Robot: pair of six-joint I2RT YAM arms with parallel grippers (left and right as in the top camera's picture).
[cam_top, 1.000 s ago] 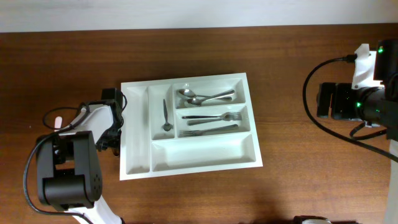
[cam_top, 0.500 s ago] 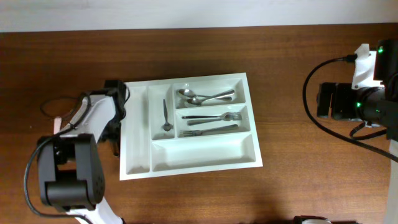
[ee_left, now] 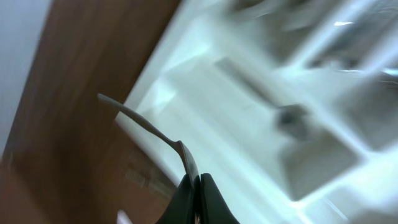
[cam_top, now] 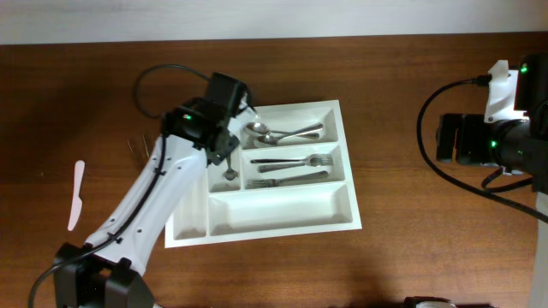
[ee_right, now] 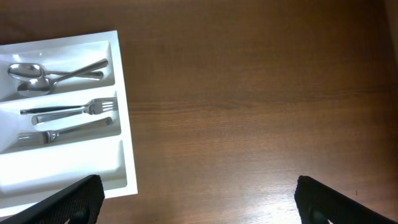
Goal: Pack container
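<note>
I will next turn my left gripper and lower it over the small spoon's compartment point(ee_left: 249, 118) to let go of the utensil point(ee_left: 146, 124), because there is still bare bottom beside the small spoon.
The container, a large white tray point(cam_top: 282, 210) with five compartments, lies mid-table and also shows in the right wrist view point(ee_right: 119, 163) and, blurred, in the left wrist view point(ee_left: 249, 118). It holds spoons point(cam_top: 282, 133), forks point(cam_top: 295, 168) and a small spoon point(cam_top: 229, 162). My left gripper point(cam_top: 228, 147) hangs over the tray's narrow left compartments. It is shut point(ee_left: 198, 183) on a thin metal utensil point(ee_left: 146, 124) whose handle sticks out up and left; I cannot tell its kind. My right gripper point(ee_right: 199, 205) is open and empty over bare table, right of the tray.
A white plastic knife point(cam_top: 76, 195) lies on the table far left of the tray. Some thin dark items point(cam_top: 137, 147) lie on the wood between the knife and the tray. The right arm's body point(cam_top: 492, 137) sits at the table's right edge.
My left arm has swung from the table left of the tray up and right, over the tray's left compartments. The white knife on the left now shows. The right arm has not moved.
</note>
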